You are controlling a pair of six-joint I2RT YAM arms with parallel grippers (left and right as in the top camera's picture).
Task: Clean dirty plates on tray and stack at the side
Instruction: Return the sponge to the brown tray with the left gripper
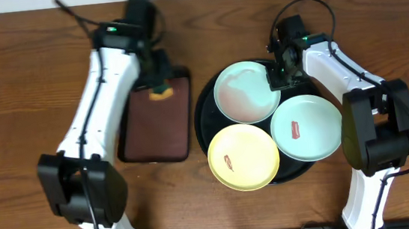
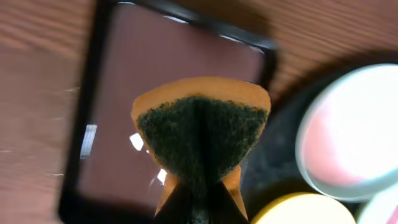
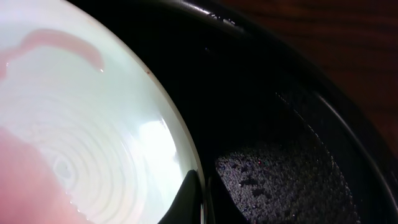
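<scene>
I should next move my left gripper back and down to the brown tray's middle (image 1: 150, 126) (image 2: 127, 171), which is bare below it and closer to my base, and let go of the orange sponge.
Three plates lie on the round black tray (image 1: 205, 107). The far mint-green plate (image 1: 244, 92) has a wide pink smear. The near right mint-green plate (image 1: 307, 127) has a red smear. The yellow plate (image 1: 243, 156) has a small reddish smear. My right gripper (image 1: 276, 77) is shut on the far mint-green plate's right rim (image 3: 180, 134), one finger inside and one outside (image 3: 200, 193). My left gripper (image 1: 159, 80) is shut on an orange sponge with a dark green scrub face (image 2: 202, 134), held over the brown rectangular tray (image 2: 155, 81).
The brown rectangular tray with a black rim (image 1: 156, 123) lies left of the black tray. Bare wood-grain tabletop (image 1: 14, 88) lies at the far left and right. The black tray's rim (image 3: 298, 74) curves close past my right fingers.
</scene>
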